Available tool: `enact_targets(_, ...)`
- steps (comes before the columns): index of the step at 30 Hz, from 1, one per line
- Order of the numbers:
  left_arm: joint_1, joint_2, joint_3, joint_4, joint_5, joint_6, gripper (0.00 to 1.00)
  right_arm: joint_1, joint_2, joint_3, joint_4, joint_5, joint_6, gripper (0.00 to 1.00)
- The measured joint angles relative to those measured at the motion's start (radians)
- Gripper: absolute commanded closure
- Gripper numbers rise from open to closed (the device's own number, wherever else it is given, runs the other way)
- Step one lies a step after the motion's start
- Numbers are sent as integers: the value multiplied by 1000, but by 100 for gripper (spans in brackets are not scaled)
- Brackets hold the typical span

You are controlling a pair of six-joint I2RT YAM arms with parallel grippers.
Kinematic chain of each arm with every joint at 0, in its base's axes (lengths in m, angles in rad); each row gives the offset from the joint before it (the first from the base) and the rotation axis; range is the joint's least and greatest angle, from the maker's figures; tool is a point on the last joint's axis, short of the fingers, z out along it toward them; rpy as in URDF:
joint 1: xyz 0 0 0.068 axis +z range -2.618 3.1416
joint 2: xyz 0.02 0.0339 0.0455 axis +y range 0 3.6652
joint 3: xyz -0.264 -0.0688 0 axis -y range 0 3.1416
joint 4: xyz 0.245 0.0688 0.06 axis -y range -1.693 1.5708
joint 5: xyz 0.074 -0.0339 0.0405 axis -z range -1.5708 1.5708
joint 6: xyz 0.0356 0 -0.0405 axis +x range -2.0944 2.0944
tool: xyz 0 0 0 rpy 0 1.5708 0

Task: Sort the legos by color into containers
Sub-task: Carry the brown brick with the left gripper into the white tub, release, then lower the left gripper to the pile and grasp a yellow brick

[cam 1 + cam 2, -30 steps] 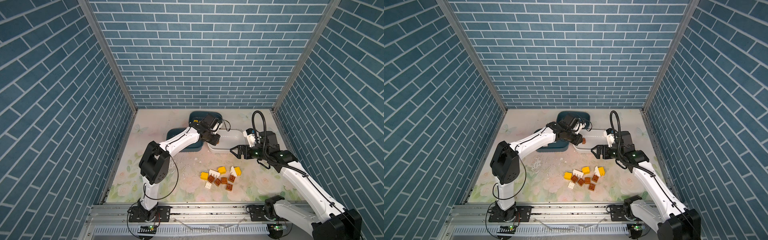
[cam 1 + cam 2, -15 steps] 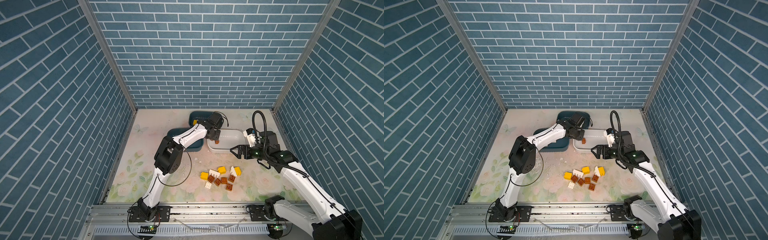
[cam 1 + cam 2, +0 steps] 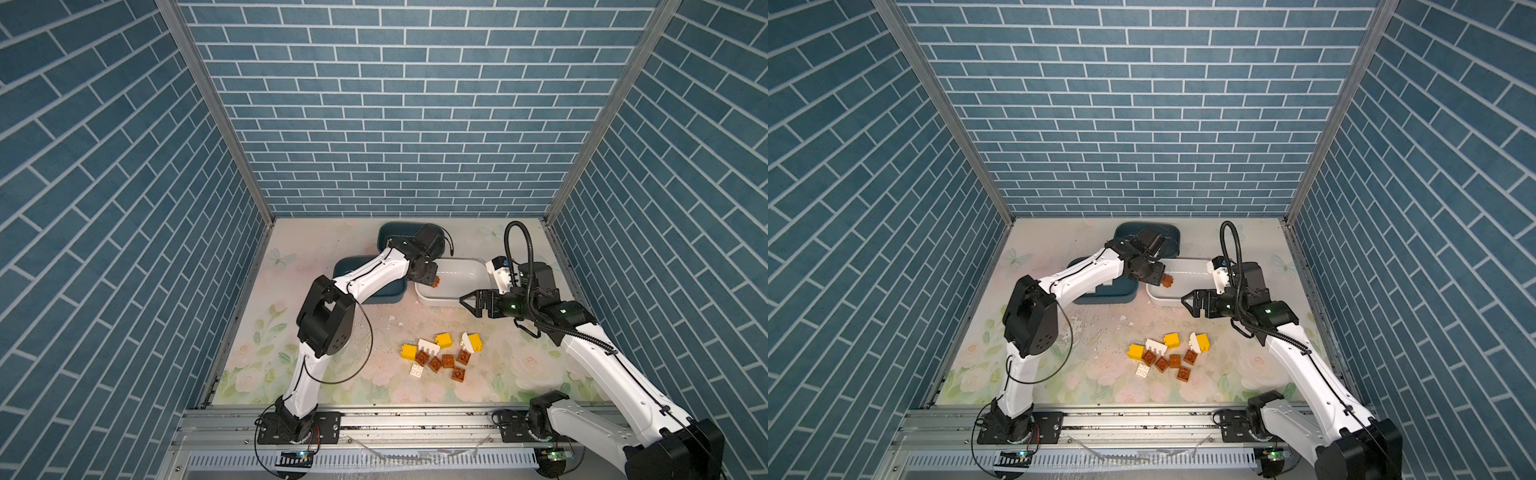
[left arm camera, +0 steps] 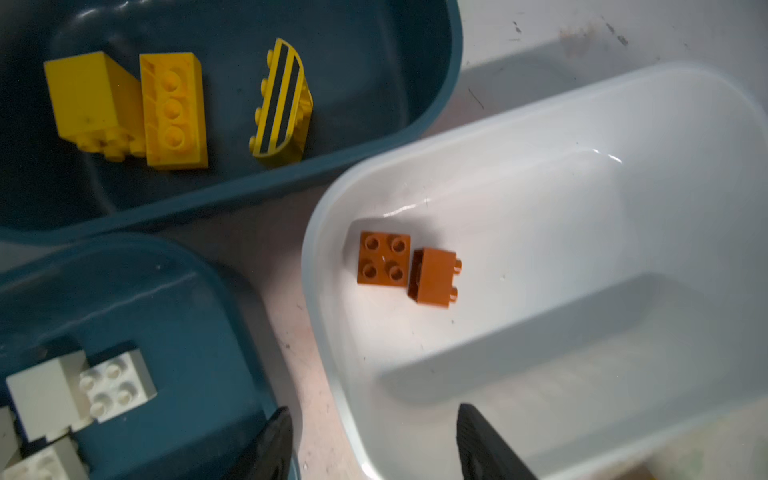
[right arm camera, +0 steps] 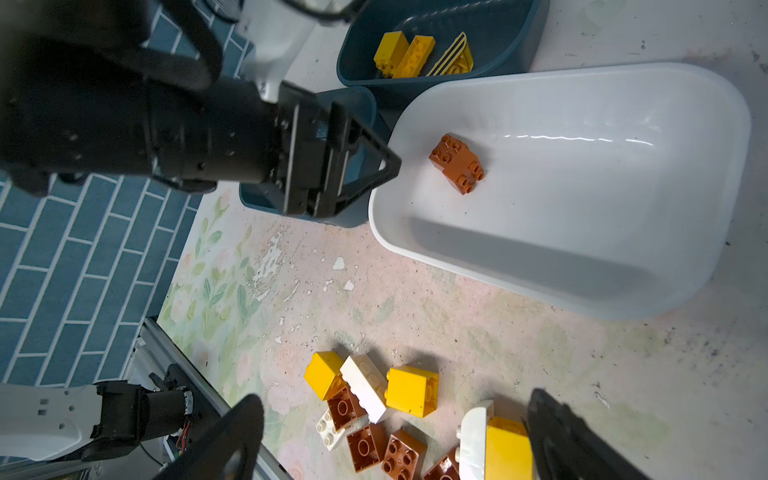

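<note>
The yellow lego on the lego pile's edge (image 3: pixel 409 352) lies back toward the base and below my left gripper, with open tabletop beside it. The left gripper retreats and descends onto it next.
My left gripper (image 3: pixel 429 276) hovers open over the near-left corner of the white container (image 3: pixel 462 272); nothing is between its fingers in the left wrist view (image 4: pixel 374 440). Two brown legos (image 4: pixel 409 266) lie loose in that tub, touching each other. The far teal container (image 4: pixel 374 83) holds three yellow legos (image 4: pixel 170 108). The near teal container (image 4: pixel 174 307) holds white legos (image 4: pixel 112 384). My right gripper (image 3: pixel 465 300) is open and empty, in front of the white tub and above the loose pile of yellow, white and brown legos (image 3: pixel 440 357), seen between its fingers (image 5: pixel 395 440).
The three tubs crowd together at the back middle of the floral table (image 3: pixel 324 340). The left arm's white forearm (image 3: pixel 374 274) passes over the near teal tub. A metal rail (image 3: pixel 415 419) runs along the front edge. Blue brick-pattern walls close in the sides and back.
My left gripper has opened over the white tub, and the brown lego it carried now lies in the tub. The right arm has not moved.
</note>
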Motion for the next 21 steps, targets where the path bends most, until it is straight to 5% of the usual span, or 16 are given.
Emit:
enact_targets(9, -124, -299, -381, -32, 51, -53, 34, 0, 0, -41, 37, -29, 3, 2)
enact_targets(21, -216, -355, -612, -22, 130, -134, 34, 5, 2, -80, 50, -61, 6, 2)
